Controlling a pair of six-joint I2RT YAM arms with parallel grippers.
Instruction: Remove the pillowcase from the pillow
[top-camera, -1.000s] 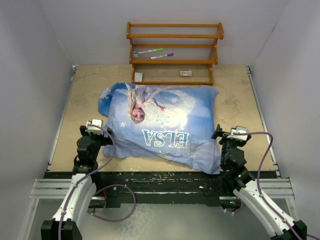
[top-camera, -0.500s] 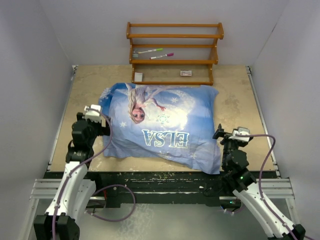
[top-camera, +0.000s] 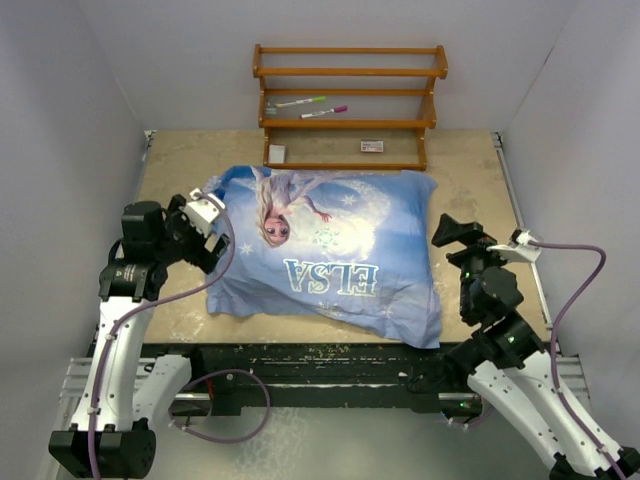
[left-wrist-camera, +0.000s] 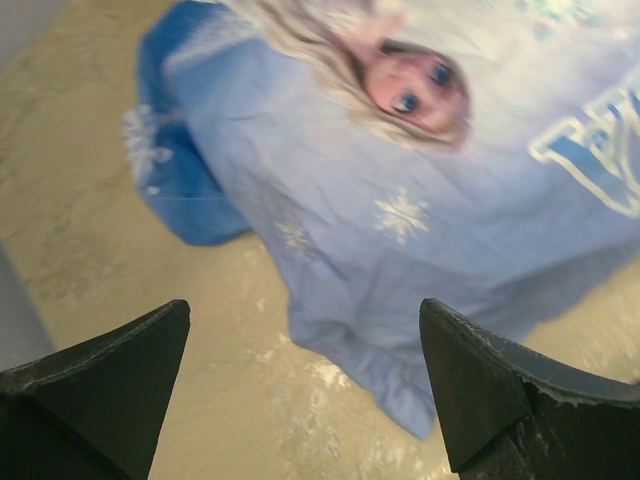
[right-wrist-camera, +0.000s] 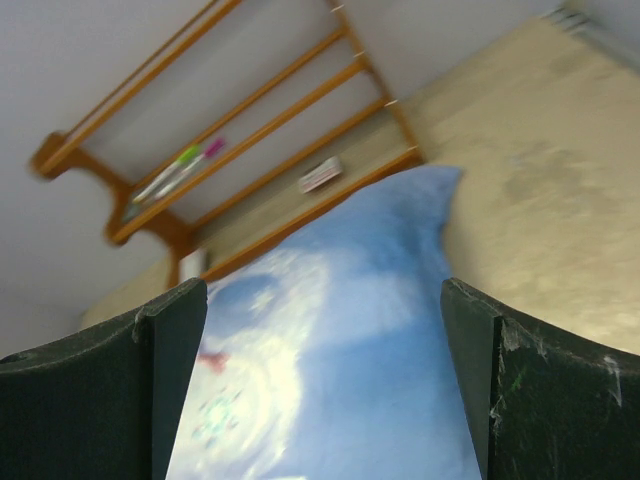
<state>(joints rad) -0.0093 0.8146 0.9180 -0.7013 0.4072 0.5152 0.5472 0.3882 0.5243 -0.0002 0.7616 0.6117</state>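
Note:
The slack fabric by the white snowflake (top-camera: 239, 268) (left-wrist-camera: 398, 268) is below my left gripper, to its right in the top view. Next, I should move the gripper over the fabric, lower it and close it.
The pillowcase (top-camera: 330, 250) is light blue with an Elsa figure and "ELSA" lettering, and lies flat and filled in the middle of the table. The pillow is hidden inside it. My left gripper (top-camera: 212, 238) is open and empty at the pillowcase's left edge, raised above the table. In the left wrist view (left-wrist-camera: 305, 310) its jaws frame the pillowcase's near-left corner (left-wrist-camera: 400, 200). My right gripper (top-camera: 450, 232) is open and empty just off the pillowcase's right edge. In the right wrist view (right-wrist-camera: 322, 290) it points along the blue fabric (right-wrist-camera: 360, 330).
A wooden shelf rack (top-camera: 350, 105) stands at the back of the table, holding two markers (top-camera: 312, 106), a small card (top-camera: 372, 146) and a white block (top-camera: 277, 153). It also shows in the right wrist view (right-wrist-camera: 250, 130). Grey walls close in both sides.

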